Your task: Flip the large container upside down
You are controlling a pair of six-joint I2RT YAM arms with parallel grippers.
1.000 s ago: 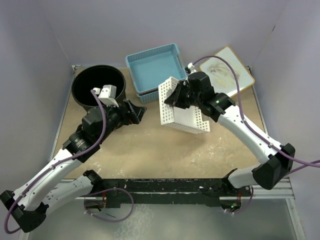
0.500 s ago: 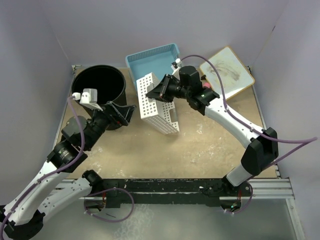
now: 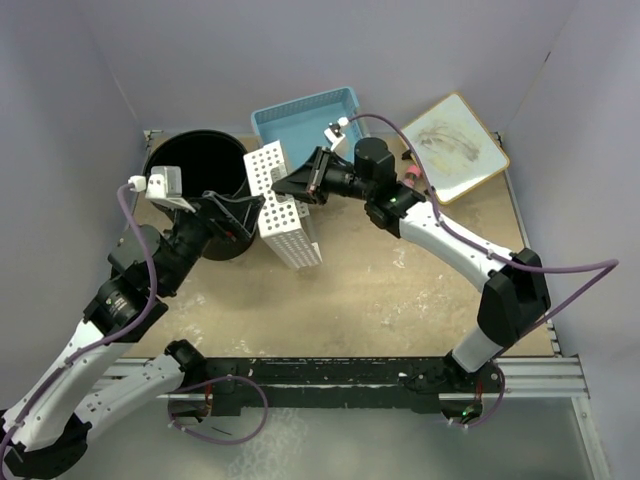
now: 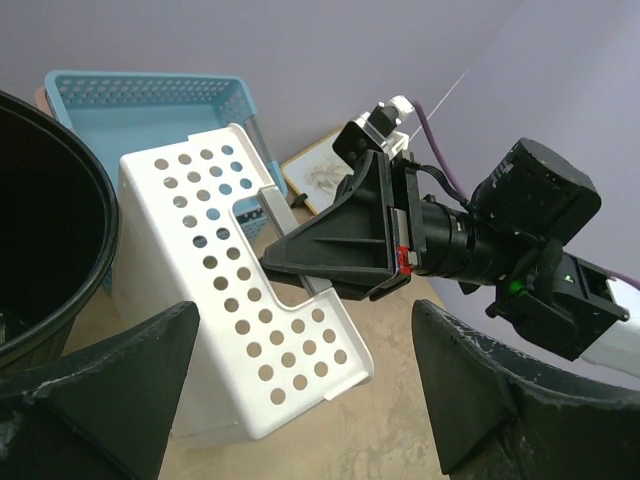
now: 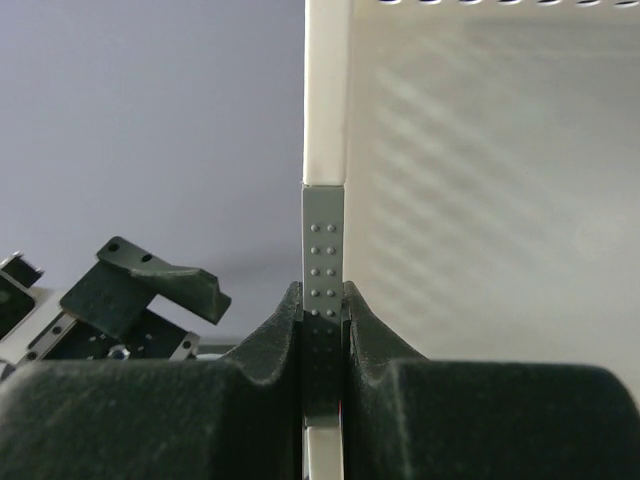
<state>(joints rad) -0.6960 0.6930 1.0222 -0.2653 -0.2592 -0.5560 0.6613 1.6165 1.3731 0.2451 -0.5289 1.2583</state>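
Observation:
The white basket [image 3: 283,208] stands tilted on its edge, so it goes down to the right in the top view next, and my right gripper releases it over clear tabletop.
The large container, a tall black bucket [image 3: 195,165], stands upright with its mouth up at the back left; its rim shows in the left wrist view [image 4: 60,220]. My left gripper [image 3: 240,212] is open and empty just right of the bucket, its jaws wide apart [image 4: 305,400]. My right gripper [image 3: 290,186] is shut on the edge of a white perforated basket [image 3: 283,208], holding it tilted on edge next to the bucket's right side. The grip shows in the right wrist view [image 5: 324,310], and the basket shows in the left wrist view [image 4: 230,310].
A light-blue perforated basket [image 3: 300,115] sits at the back centre, behind the white one. A framed white board [image 3: 452,148] lies at the back right. Purple walls close in the back and sides.
My right gripper has carried the white basket leftwards from the table's middle to beside the bucket. My left arm has drawn back to the left, its gripper staying open near the bucket.

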